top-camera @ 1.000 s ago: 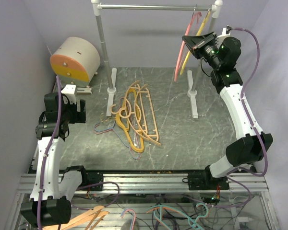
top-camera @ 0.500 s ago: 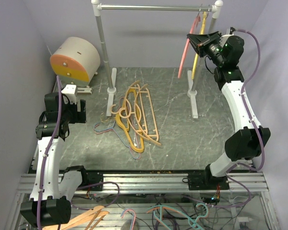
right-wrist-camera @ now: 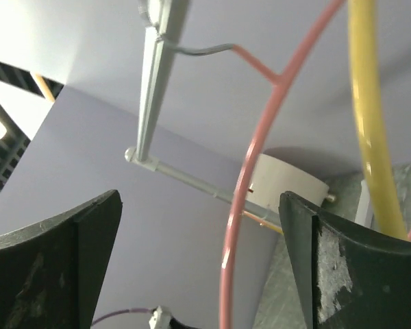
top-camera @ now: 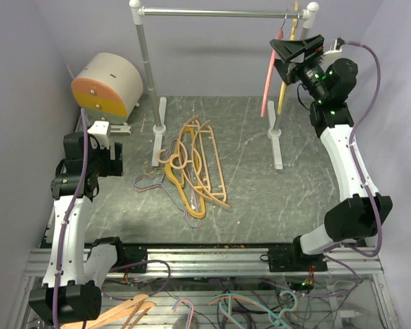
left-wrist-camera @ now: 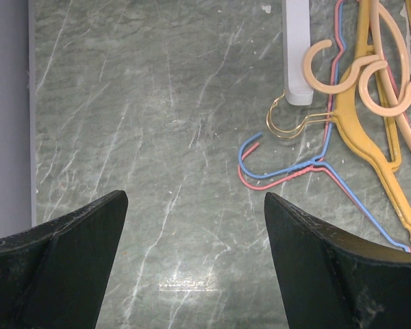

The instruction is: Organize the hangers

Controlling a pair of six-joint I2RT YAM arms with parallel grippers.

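The right gripper swings down and to the left in the top view onto the topmost peach hanger's uncovered arm next, since that hanger lies that way.
A pile of hangers (top-camera: 192, 164), orange, yellow and peach plastic with thin wire ones, lies on the table mid-left. A pink hanger (top-camera: 268, 75) and a yellow hanger (top-camera: 285, 86) hang from the right end of the rail (top-camera: 212, 11). My right gripper (top-camera: 291, 51) is up beside them and open. In the right wrist view the pink hanger (right-wrist-camera: 236, 226) runs loose between the spread jaws of that gripper (right-wrist-camera: 198, 205), with the yellow hanger (right-wrist-camera: 370, 137) to its right. My left gripper (left-wrist-camera: 195, 226) hovers open over bare table left of the blue and red wire hangers (left-wrist-camera: 288, 171).
A beige drum with an orange face (top-camera: 106, 86) sits at the back left. The rail's two white feet (top-camera: 277, 147) rest on the table, and the left one (left-wrist-camera: 296, 48) touches the pile. Purple walls close both sides. More hangers (top-camera: 260, 312) lie below the front frame.
My right gripper has opened and let go of the pink hanger, which now hangs on the rail. The right arm has risen and shifted right. The left arm has not moved.
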